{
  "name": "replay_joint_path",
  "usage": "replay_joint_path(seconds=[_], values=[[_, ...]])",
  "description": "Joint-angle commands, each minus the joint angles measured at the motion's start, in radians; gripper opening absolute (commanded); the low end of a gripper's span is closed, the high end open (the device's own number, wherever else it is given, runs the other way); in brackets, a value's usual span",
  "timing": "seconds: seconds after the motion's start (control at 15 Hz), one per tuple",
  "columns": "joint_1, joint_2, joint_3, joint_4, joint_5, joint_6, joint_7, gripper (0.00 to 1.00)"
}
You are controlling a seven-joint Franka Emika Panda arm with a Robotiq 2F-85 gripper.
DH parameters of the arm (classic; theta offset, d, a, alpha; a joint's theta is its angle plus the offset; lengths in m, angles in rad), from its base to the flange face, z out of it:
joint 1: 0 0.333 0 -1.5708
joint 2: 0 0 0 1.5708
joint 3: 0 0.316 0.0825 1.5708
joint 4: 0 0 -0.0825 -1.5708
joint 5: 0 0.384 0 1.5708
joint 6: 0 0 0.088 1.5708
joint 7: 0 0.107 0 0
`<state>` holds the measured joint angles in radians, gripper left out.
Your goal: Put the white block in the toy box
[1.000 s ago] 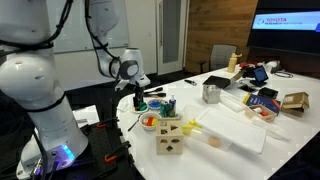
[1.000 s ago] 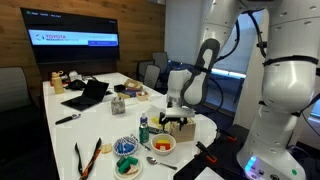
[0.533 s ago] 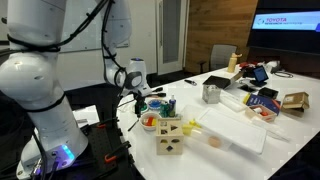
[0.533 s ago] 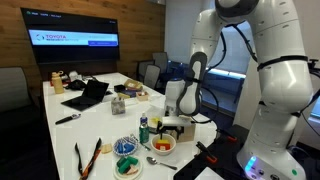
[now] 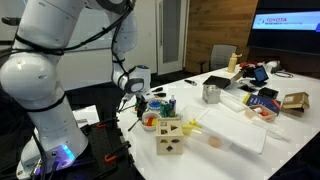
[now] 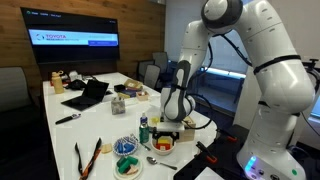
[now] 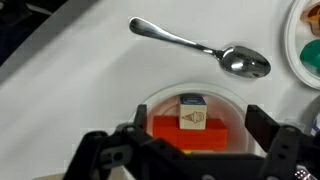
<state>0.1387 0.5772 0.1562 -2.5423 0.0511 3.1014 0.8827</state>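
Observation:
My gripper lowers into the bowl (image 5: 150,122) next, before closing on the white block (image 7: 193,112), since the block is still below the gripper's fingertips.
The white block (image 7: 193,112), a small cube with an ice-cream picture on it, stands on a red block (image 7: 185,132) inside a small round bowl (image 7: 232,100). My gripper (image 7: 196,130) is open and hangs just above the bowl, one finger on each side of the white block, not touching it. In both exterior views the gripper (image 5: 143,103) (image 6: 168,127) is low over the bowl (image 5: 150,122) (image 6: 163,146). The toy box (image 5: 170,136), a light-wood cube with shaped holes, stands next to the bowl near the table's edge.
A metal spoon (image 7: 200,47) lies beside the bowl. A large flat whitish container (image 5: 235,128) lies beyond the toy box. A plate of coloured pieces (image 6: 127,165), a small bottle (image 6: 143,128), tongs (image 6: 88,157), a laptop (image 6: 88,95) and a tissue box (image 5: 211,94) are on the table.
The arm has lowered, bringing the open gripper down to just over the bowl. Nothing on the table has moved.

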Motion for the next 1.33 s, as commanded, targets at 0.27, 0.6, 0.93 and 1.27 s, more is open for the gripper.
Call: replay_joint_path(seconds=[0.27,0.6,0.93,1.27], values=[[0.049,0.050,-0.026,0.064,0.158,-0.004,-0.132,1.00],[0.050,0.077,-0.031,0.081,0.202,-0.006,-0.176,1.00],[0.051,0.113,-0.044,0.114,0.208,-0.021,-0.199,1.00],[0.051,0.142,-0.051,0.143,0.209,-0.030,-0.203,0.72]])
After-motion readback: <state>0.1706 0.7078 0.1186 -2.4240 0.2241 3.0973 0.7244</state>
